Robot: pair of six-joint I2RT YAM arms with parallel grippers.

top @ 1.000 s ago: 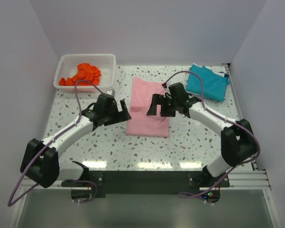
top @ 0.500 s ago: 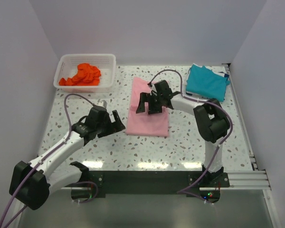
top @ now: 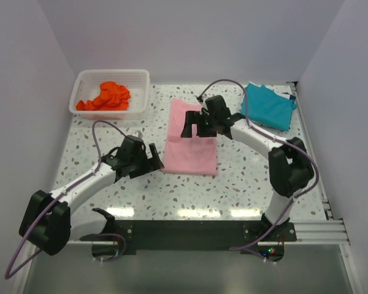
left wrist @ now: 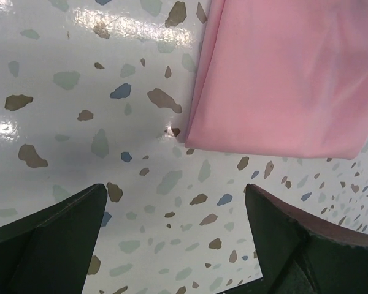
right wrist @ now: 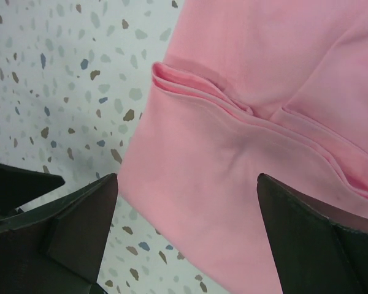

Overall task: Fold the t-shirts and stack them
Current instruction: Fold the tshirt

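My left gripper will next go down to the right in the top view and close on the pink t-shirt's nearest corner, which lies below and beyond its open fingers.
A folded light pink t-shirt lies at the table's middle, with a folded layer edge across it. My right gripper hovers open over its far half, cloth below the jaws but nothing between them. My left gripper stands open just left of the shirt's near left corner, over bare table, with the pink t-shirt ahead of it. A folded teal t-shirt lies at the back right. An orange-red t-shirt sits crumpled in the basket.
The white mesh basket stands at the back left corner. White walls close in the table on three sides. A metal rail runs along the right edge. Speckled tabletop shows in front of the pink shirt.
My right gripper has moved left and farther back over the pink shirt. My left gripper has drawn back toward the near side, off the shirt's left edge. Both stayed open.
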